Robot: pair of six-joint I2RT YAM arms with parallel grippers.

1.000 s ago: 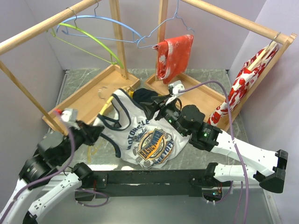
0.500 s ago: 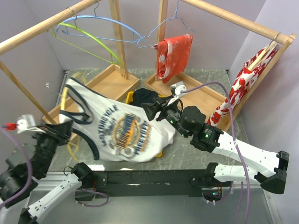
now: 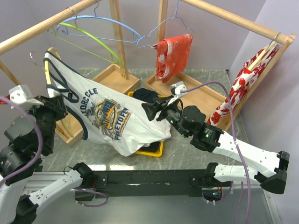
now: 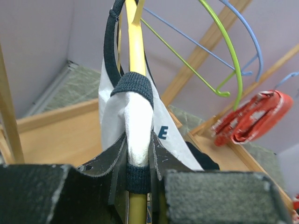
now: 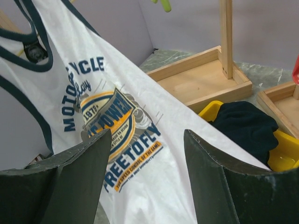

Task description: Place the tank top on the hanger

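The left gripper moves outward next, sets the hanger's hook over the bare part of the wooden bar [image 3: 23,37] and releases. The hook still stands free of it.
The white tank top [image 3: 107,116] with navy trim and a Motorcycle print hangs slanting in the air, from high on the left down to the table's middle. My left gripper [image 4: 138,168] is shut on its navy-edged shoulder strap and on the yellow hanger [image 4: 135,46] running up through it; from above this gripper [image 3: 57,106] is at the far left. The hanger's top [image 3: 49,50] pokes out above the shirt. My right gripper [image 3: 149,109] stands open beside the shirt's lower part, and its wrist view has the print [image 5: 126,116] ahead of the fingers, left of centre [image 5: 147,140], nothing held.
A yellow bin [image 3: 156,150] holds dark clothes [image 3: 145,95] under the shirt's hem. The wooden rack carries a lime-green hanger [image 3: 98,42], light-blue hangers [image 3: 121,25] and a red floral garment [image 3: 174,56]; another floral garment [image 3: 243,79] hangs at right. Wooden bases [image 3: 112,77] sit behind.
My left arm has swung up and to the left, lifting the tank top and hanger off the table into the air. The right gripper has been opening in place.
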